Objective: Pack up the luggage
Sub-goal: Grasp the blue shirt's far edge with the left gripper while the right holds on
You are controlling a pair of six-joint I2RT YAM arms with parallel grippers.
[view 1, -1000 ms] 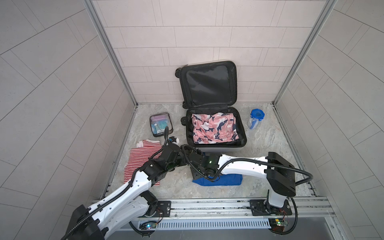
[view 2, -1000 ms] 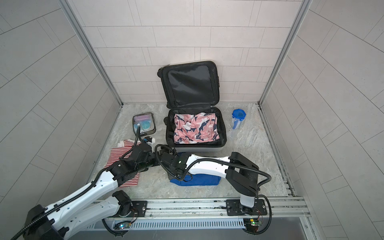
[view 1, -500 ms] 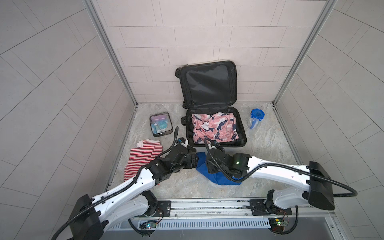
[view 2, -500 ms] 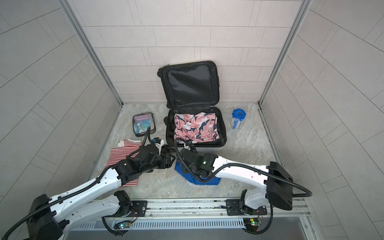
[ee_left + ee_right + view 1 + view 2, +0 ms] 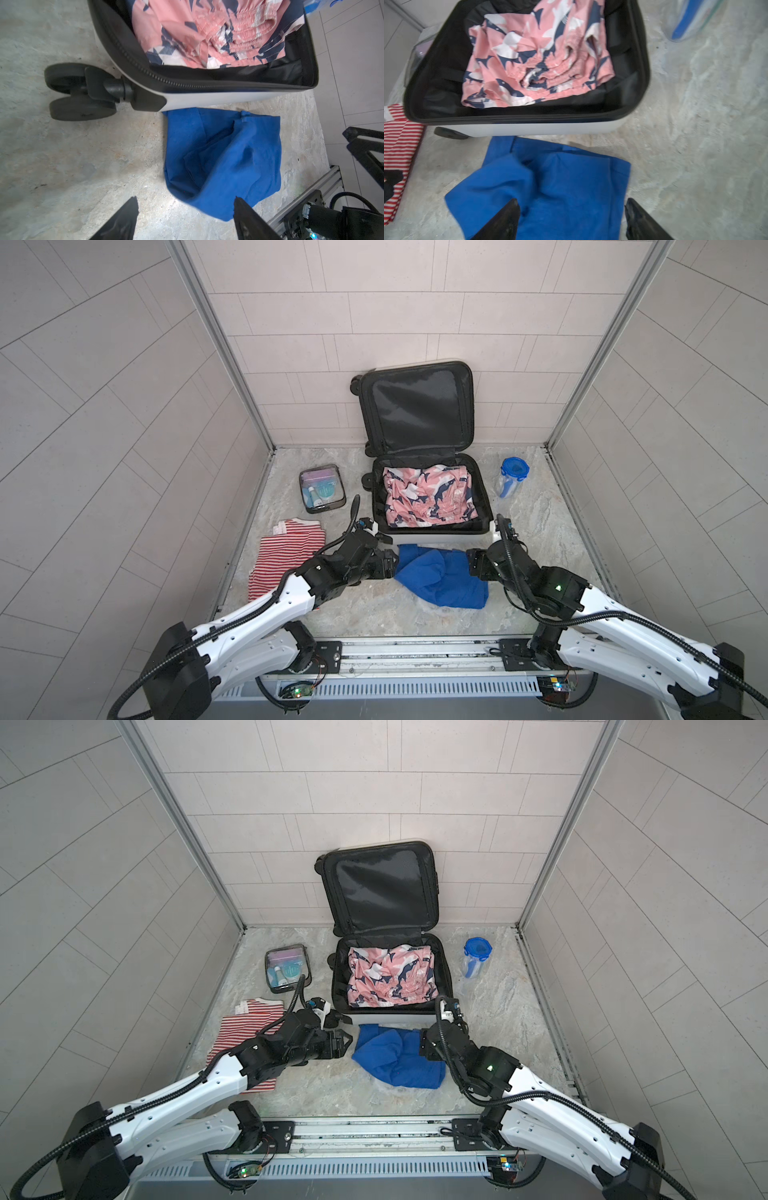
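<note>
I will lower my right gripper next onto the blue garment's side edge (image 5: 482, 585) (image 5: 618, 206) farthest from the striped shirt, because that edge is below the gap between my open fingers.
The luggage (image 5: 436, 537) (image 5: 395, 1018) lies open, its black-lined lid leaning on the back wall. A pink patterned garment (image 5: 428, 499) (image 5: 537, 60) lies inside it. On the floor just in front of the luggage's white shell (image 5: 207, 99) lies a crumpled blue garment (image 5: 440, 576) (image 5: 399, 1056) (image 5: 224, 155) (image 5: 550, 187). My left gripper (image 5: 390, 564) (image 5: 185, 198) is open at the garment's left edge. My right gripper (image 5: 471, 562) (image 5: 572, 200) is open over its right part. Neither holds anything.
A clear toiletry pouch (image 5: 322, 488) sits left of the luggage, with a red-and-white striped shirt (image 5: 286, 560) on the floor nearer the front. A blue-lidded clear container (image 5: 513, 477) stands right of the luggage. A metal rail (image 5: 415, 649) runs along the front edge.
The right arm has swung from across the middle back to the right, and its jaws have widened. The blue garment now lies with its left part folded over and bunched up. The left gripper has moved right to its edge.
</note>
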